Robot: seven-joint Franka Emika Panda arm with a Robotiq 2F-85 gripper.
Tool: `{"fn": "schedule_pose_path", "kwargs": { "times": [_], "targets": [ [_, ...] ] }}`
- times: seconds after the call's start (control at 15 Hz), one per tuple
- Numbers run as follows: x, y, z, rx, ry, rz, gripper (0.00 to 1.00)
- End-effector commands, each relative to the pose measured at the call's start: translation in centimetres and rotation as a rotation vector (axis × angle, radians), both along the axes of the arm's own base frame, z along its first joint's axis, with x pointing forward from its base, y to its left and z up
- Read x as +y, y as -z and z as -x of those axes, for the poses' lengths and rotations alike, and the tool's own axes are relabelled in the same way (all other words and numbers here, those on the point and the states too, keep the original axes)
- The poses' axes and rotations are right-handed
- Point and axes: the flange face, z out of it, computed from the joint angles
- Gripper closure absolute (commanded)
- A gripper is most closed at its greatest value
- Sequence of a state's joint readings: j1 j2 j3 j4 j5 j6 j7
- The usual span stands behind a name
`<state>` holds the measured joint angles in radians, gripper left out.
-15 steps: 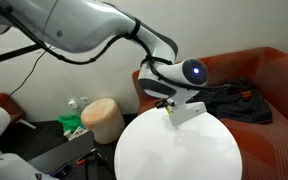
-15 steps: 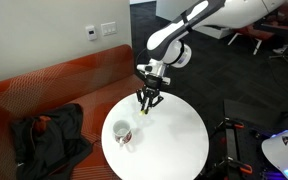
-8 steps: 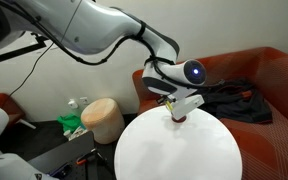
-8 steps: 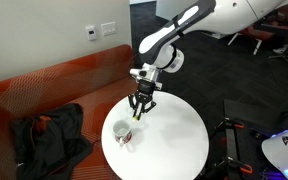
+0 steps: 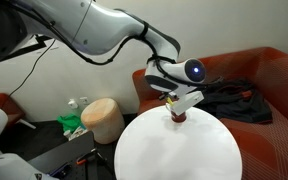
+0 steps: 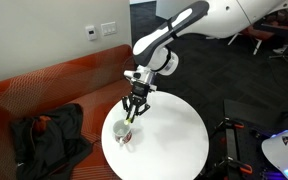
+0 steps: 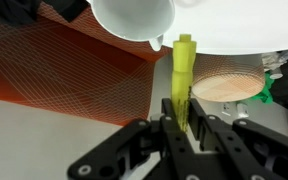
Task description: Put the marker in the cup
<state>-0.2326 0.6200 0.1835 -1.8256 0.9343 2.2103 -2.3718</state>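
The marker goes left in the wrist view next. Then my gripper lowers the marker (image 7: pixel 184 75) into the cup's opening (image 7: pixel 134 12) and releases it, because its tip shows beside the cup's rim.
My gripper (image 5: pixel 173 101) is shut on the yellow-green marker (image 5: pixel 170 104) and holds it tilted just above the small white cup (image 5: pixel 176 117), at the far edge of the round white table (image 5: pixel 179 150). In an exterior view the gripper (image 6: pixel 133 107) holds the marker (image 6: pixel 131 116) by the cup's far rim (image 6: pixel 121 131). In the wrist view the marker (image 7: pixel 184 75) sticks out from between the fingers (image 7: pixel 183 122), its tip at the edge of the cup's pale rim (image 7: pixel 134 18).
A large tan round-topped stool (image 5: pixel 103 119) stands on the floor beside the table and also shows in the wrist view (image 7: pixel 229 87). A red sofa (image 6: pixel 54 85) with dark clothing (image 6: pixel 49 135) lies behind the table. Green items (image 5: pixel 72 123) lie on the floor.
My gripper has carried the marker across the table top toward the cup and now hangs over its rim. The cup has not moved.
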Motion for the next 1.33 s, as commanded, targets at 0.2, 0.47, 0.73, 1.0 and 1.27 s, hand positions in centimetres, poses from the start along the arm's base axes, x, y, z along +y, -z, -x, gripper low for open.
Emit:
{"fn": "schedule_pose_path", "kwargs": {
  "times": [0.2,0.47,0.73,1.0,1.27],
  "targets": [
    [-0.7,0.1,-0.3,-0.012,-0.004,-0.038,0.95],
    [-1.0,0.1,-0.8,-0.032,0.000,-0.107,0.95],
    [-1.1,0.5,-1.2,-0.036,-0.007,-0.168,0.95],
    [-1.0,1.7,-1.6,-0.037,-0.009,-0.190,0.95],
    [-0.6,3.5,-2.1,-0.044,-0.020,-0.213,0.95]
  ]
}}
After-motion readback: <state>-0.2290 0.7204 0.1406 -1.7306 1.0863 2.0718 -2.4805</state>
